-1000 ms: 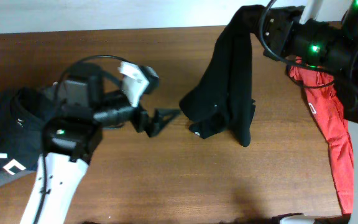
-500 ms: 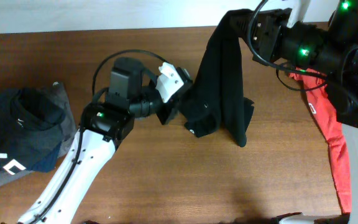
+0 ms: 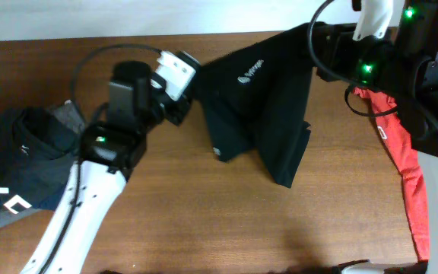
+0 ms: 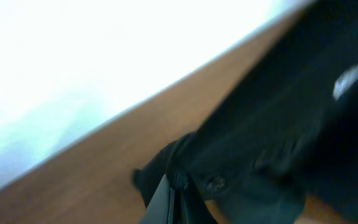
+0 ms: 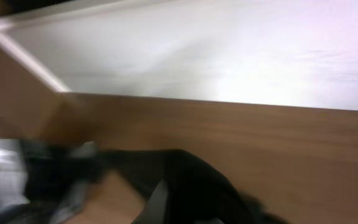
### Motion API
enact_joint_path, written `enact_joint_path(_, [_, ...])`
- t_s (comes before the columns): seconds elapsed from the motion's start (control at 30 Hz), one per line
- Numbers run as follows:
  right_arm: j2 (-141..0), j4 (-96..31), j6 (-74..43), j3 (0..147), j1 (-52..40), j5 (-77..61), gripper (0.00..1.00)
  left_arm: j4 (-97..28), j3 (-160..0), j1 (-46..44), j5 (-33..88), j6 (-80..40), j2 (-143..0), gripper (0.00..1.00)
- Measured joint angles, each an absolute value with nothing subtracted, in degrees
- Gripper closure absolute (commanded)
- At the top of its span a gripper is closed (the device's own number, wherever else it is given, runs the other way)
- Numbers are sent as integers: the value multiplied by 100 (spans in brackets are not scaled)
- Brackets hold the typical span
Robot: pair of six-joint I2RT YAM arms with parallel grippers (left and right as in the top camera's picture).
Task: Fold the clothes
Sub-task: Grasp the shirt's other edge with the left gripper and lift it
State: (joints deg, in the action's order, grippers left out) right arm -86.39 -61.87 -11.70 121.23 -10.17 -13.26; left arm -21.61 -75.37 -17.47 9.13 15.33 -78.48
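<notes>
The right gripper lifts away from the left gripper next, then lowers toward the table and releases the garment, since the garment hangs in folds.
A large black garment [image 3: 261, 103] from the clothes hangs spread between my two grippers over the far half of the table, its lower part resting on the wood. A white logo [image 3: 251, 68] shows on it, and a tiny white mark [image 3: 217, 151] near its lower left corner. My left gripper [image 3: 192, 93] is shut on the garment's left edge. In the left wrist view the left gripper [image 4: 176, 202] pinches a black fold [image 4: 185, 162]. My right gripper [image 3: 315, 38] is shut on the upper right corner. The right wrist view is blurred, with black cloth [image 5: 204, 183] at its fingers [image 5: 157, 202].
A red garment [image 3: 405, 167] lies along the right edge under the right arm. A dark navy garment with white lettering [image 3: 17, 164] is heaped at the left on grey cloth [image 3: 73, 122]. Bare wooden table [image 3: 204, 221] fills the near side.
The left gripper reached the black garment, shut on its left edge and pulled it left and toward the far side. The cloth now hangs spread with its logo showing.
</notes>
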Motion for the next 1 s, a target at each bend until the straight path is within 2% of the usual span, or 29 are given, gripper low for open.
enact_joint_path(0.33, [-8003,-6173,-1004,12116,-1035,-447,95,-2606,-9039,-1723,814,1299,-6934,100])
enact_joint_path(0.73, [-6217,-6165,-1004,12175,-1087,-1063,94,-3398,-10412,-1767,1076,1299,-6034,100])
enact_joint_path(1.0, [-6643,-6346,-1002,12204,-1087,-1094,93,-3529,-10514,-1763,1048,1299,-6648,100])
